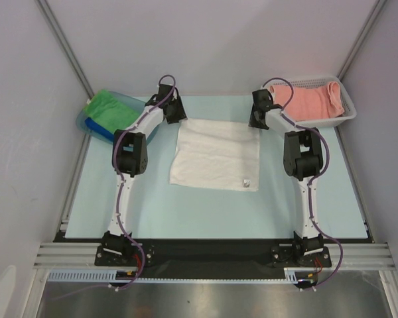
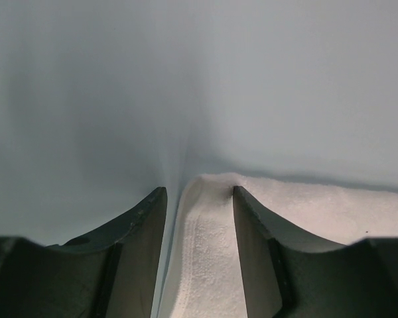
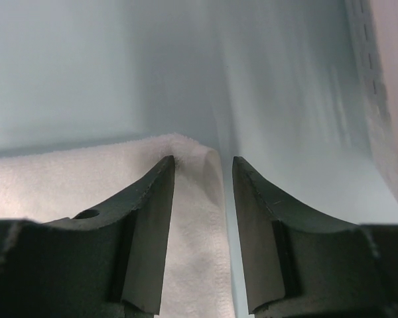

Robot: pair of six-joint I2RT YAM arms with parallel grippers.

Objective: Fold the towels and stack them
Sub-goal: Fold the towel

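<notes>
The towel's far corner point(image 1: 185, 121) point(image 2: 203, 188) by the blue tray lies between my left gripper's open fingers, so the gripper stays low and draws them shut next.
A white towel point(image 1: 215, 154) lies spread flat in the middle of the table, a small tag point(image 1: 247, 181) near its front right corner. My left gripper point(image 1: 178, 116) is down at its far left corner. In the left wrist view the left gripper point(image 2: 199, 192) is open, its fingers astride the towel's edge point(image 2: 209, 252), one on the cloth and one on the table. My right gripper point(image 1: 256, 119) is at the far right corner. In its wrist view the right gripper point(image 3: 203, 162) is open too, with the towel's edge point(image 3: 199, 225) between the fingers.
A green towel point(image 1: 111, 106) lies on blue cloth in the blue tray point(image 1: 84, 122) at the far left. A salmon pink towel point(image 1: 312, 99) fills the white basket point(image 1: 348, 114) at the far right. Grey walls enclose the table on three sides.
</notes>
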